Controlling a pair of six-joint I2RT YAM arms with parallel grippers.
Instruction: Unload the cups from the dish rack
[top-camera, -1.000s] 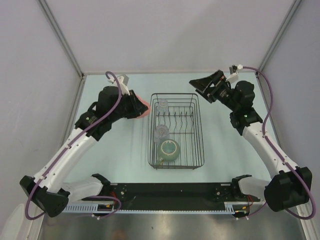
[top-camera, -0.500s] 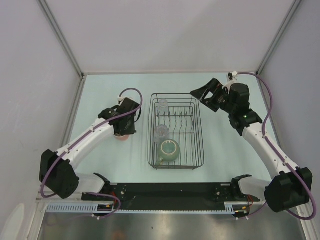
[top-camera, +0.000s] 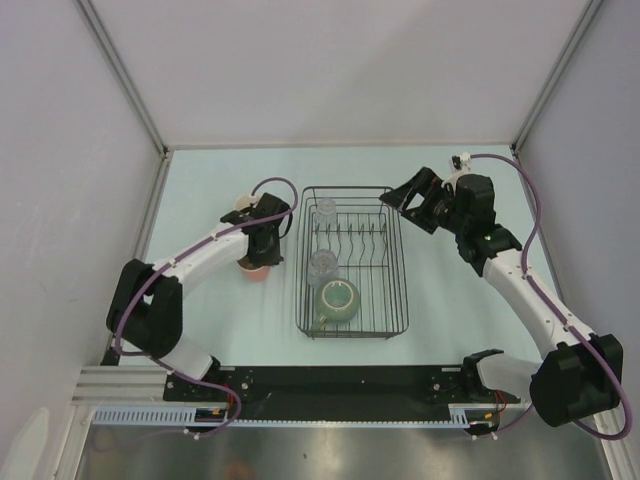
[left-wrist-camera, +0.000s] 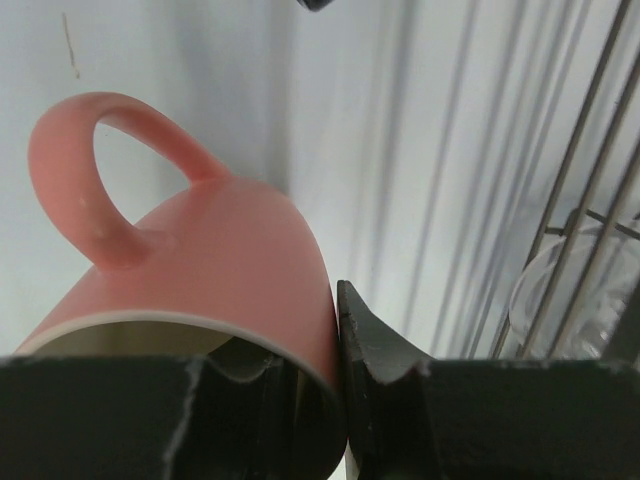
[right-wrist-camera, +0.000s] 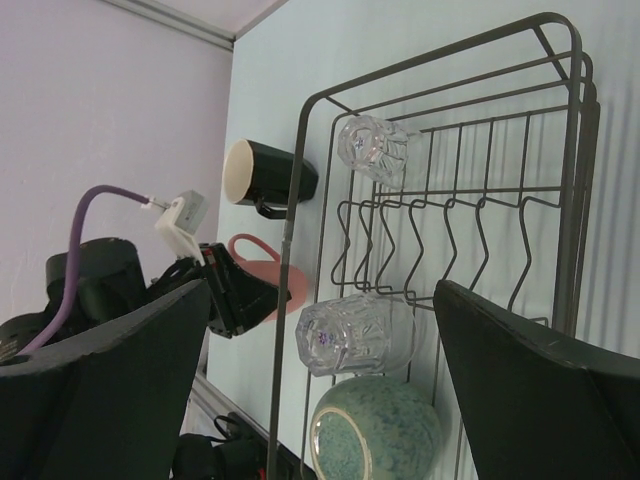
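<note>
My left gripper will next move the salmon-pink cup down just slightly to put the cup's base on the tabletop (top-camera: 256, 273) beside the rack, and then the gripper will open.
The black wire dish rack (top-camera: 392, 262) stands mid-table. In it lie two clear glass tumblers, the far one (top-camera: 324, 211) and the middle one (top-camera: 320, 264), and the sage-green mug (top-camera: 338, 300) at the near end. My left gripper (top-camera: 264, 243) is shut on the wall of the salmon-pink cup (top-camera: 251, 270), one finger inside and one (left-wrist-camera: 372, 345) outside, low over the table left of the rack. I cannot tell whether the cup (left-wrist-camera: 210, 265) touches the table. The dark pale-rimmed cup (top-camera: 243, 204) stands on the table just beyond. My right gripper (top-camera: 404, 190) is open and empty above the rack's far right corner.
The right wrist view shows the rack (right-wrist-camera: 572, 150), both tumblers (right-wrist-camera: 375, 143) (right-wrist-camera: 355, 335), the green mug (right-wrist-camera: 385, 432), the dark cup (right-wrist-camera: 270, 175) and the pink cup (right-wrist-camera: 285, 278). Grey walls enclose the table on three sides. The arm bases sit along the near edge.
My left arm has swung down and nearer, bringing the pink cup low beside the rack's left side. My right gripper has shifted slightly toward the rack.
</note>
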